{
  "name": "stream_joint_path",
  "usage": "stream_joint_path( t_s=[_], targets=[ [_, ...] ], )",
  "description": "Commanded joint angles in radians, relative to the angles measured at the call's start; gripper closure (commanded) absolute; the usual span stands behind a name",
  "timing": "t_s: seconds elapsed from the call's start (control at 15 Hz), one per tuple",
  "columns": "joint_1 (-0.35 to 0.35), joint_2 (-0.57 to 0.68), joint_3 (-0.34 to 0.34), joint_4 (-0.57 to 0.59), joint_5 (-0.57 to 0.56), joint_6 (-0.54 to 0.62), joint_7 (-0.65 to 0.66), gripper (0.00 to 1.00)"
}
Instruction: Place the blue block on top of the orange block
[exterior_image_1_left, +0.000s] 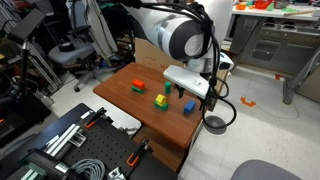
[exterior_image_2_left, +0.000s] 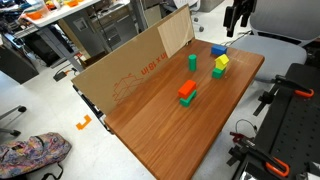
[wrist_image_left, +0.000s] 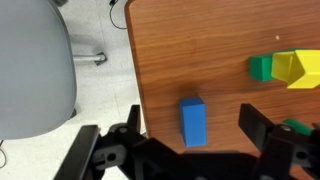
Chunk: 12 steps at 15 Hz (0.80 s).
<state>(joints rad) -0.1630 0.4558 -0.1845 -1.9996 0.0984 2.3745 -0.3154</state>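
The blue block (wrist_image_left: 193, 121) is below the robot's gripper, not yet between its open fingers, so the gripper needs to move outward and down around the block's long sides next and close.
The blue block (wrist_image_left: 193, 121) lies on the wooden table (wrist_image_left: 200, 50) close to its edge. It also shows in both exterior views (exterior_image_1_left: 189, 107) (exterior_image_2_left: 218, 49). My gripper (wrist_image_left: 193, 130) is open above it, its fingers not yet on either side of it, not touching it. The gripper shows in both exterior views (exterior_image_1_left: 186, 92) (exterior_image_2_left: 238, 18). The orange block (exterior_image_2_left: 187, 89) sits on a green block nearer the table's middle, well away from the gripper. It also shows in an exterior view (exterior_image_1_left: 138, 86).
A yellow block (wrist_image_left: 300, 67) rests on a green block (wrist_image_left: 262, 68) near the blue block. An upright green block (exterior_image_2_left: 192, 62) stands mid-table. A cardboard wall (exterior_image_2_left: 130, 70) lines one table side. A grey chair (wrist_image_left: 35, 60) stands beyond the edge.
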Motion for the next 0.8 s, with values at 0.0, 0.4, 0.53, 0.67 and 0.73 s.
stream_joint_path(
  t_s=[0.0,0.4,0.53,0.67,0.73],
  targets=[
    [-0.040,0.122,0.049,0.158,-0.029,-0.069,0.015,0.00],
    [-0.036,0.232,0.074,0.306,-0.070,-0.153,0.026,0.00],
    [-0.035,0.262,0.080,0.342,-0.080,-0.181,0.024,0.00],
    [-0.036,0.292,0.085,0.370,-0.090,-0.200,0.020,0.00],
    [-0.034,0.307,0.087,0.385,-0.099,-0.212,0.019,0.00]
  ],
)
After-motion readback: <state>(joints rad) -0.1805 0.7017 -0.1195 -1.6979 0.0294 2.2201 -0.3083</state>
